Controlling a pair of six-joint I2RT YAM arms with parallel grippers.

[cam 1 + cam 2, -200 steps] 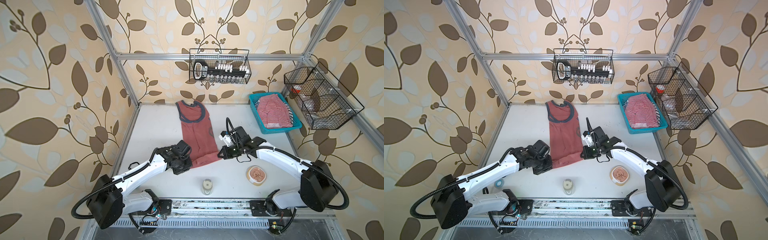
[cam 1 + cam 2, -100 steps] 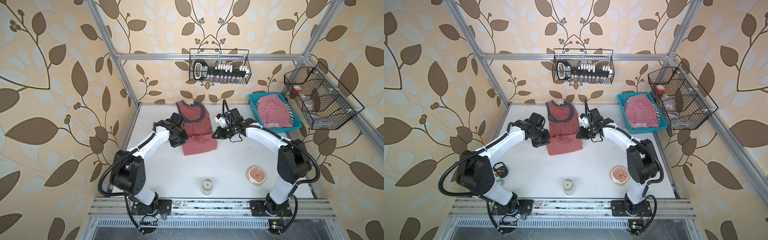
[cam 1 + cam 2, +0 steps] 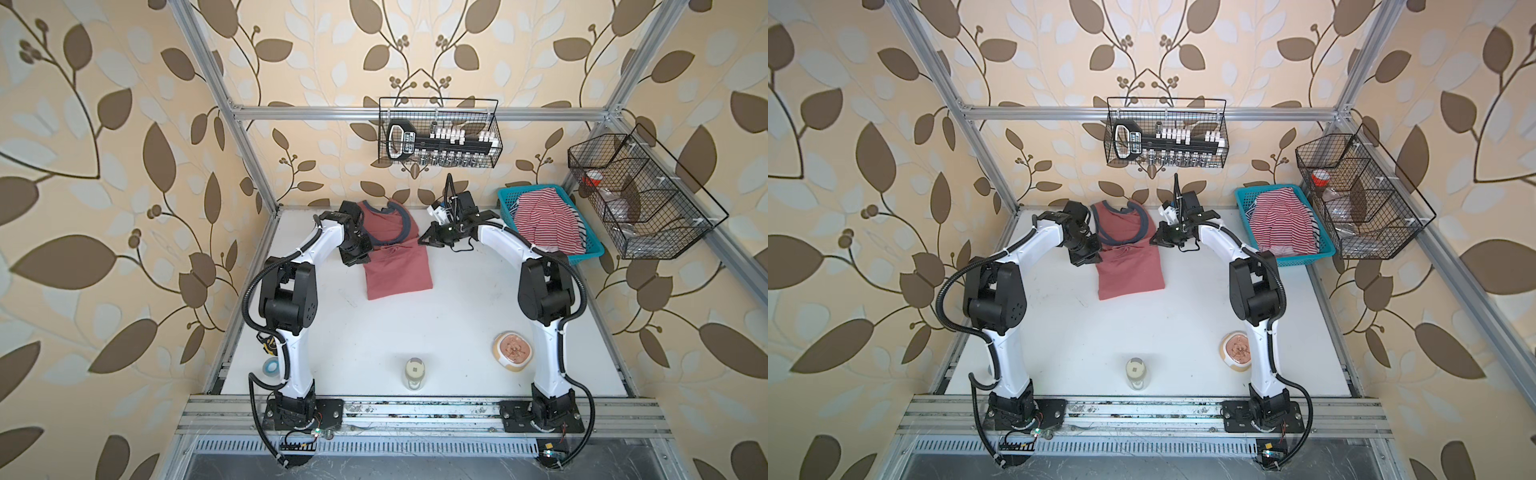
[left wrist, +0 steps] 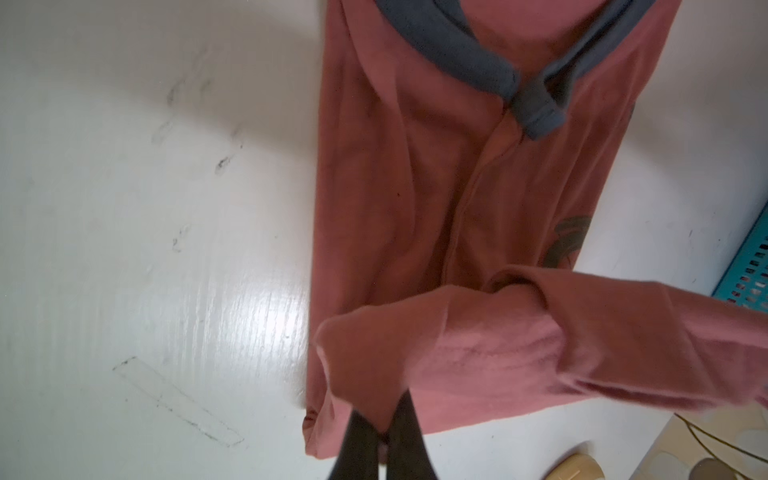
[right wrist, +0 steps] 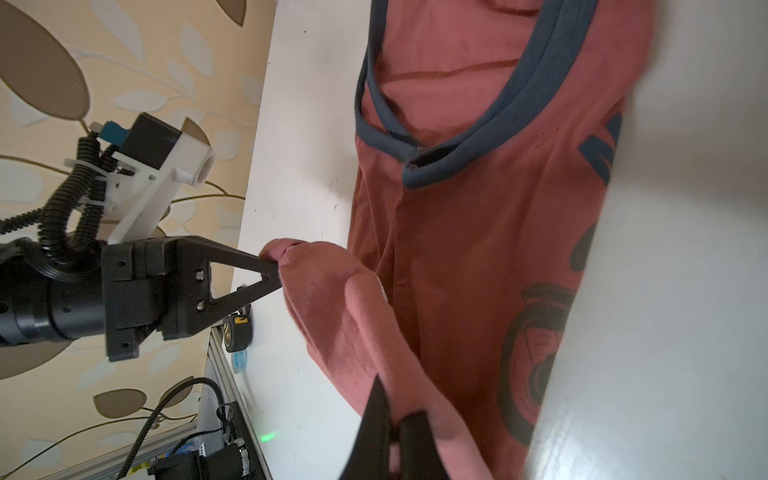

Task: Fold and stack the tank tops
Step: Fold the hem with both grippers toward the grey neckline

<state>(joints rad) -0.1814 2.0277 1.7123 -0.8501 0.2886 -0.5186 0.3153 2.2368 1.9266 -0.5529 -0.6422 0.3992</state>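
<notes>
The hem corner in my left gripper hangs short of the navy trim, so next I will carry it outward and down and release it on the cloth there.
The brick-red tank top (image 3: 397,270) (image 3: 1129,270) lies at the back middle of the white table, its lower half doubled over toward the dark-trimmed neck. My left gripper (image 3: 365,255) (image 4: 384,428) is shut on the left hem corner. My right gripper (image 3: 422,241) (image 5: 395,419) is shut on the right hem corner. Both hold the hem a little above the cloth, just short of the navy trim (image 4: 478,70). Part of the navy print (image 5: 536,332) shows in the right wrist view. The red-and-white striped tank top (image 3: 544,224) (image 3: 1281,224) lies crumpled in the teal basket (image 3: 590,253).
A glass jar (image 3: 415,372) and a small bowl (image 3: 513,349) stand near the table's front edge. A tape roll (image 3: 270,366) lies at the front left. Wire baskets hang on the back wall (image 3: 438,133) and the right wall (image 3: 640,199).
Both grippers have carried the red top's hem from the front of the table toward the back, folding the lower half over the upper half. The arms now reach far back.
</notes>
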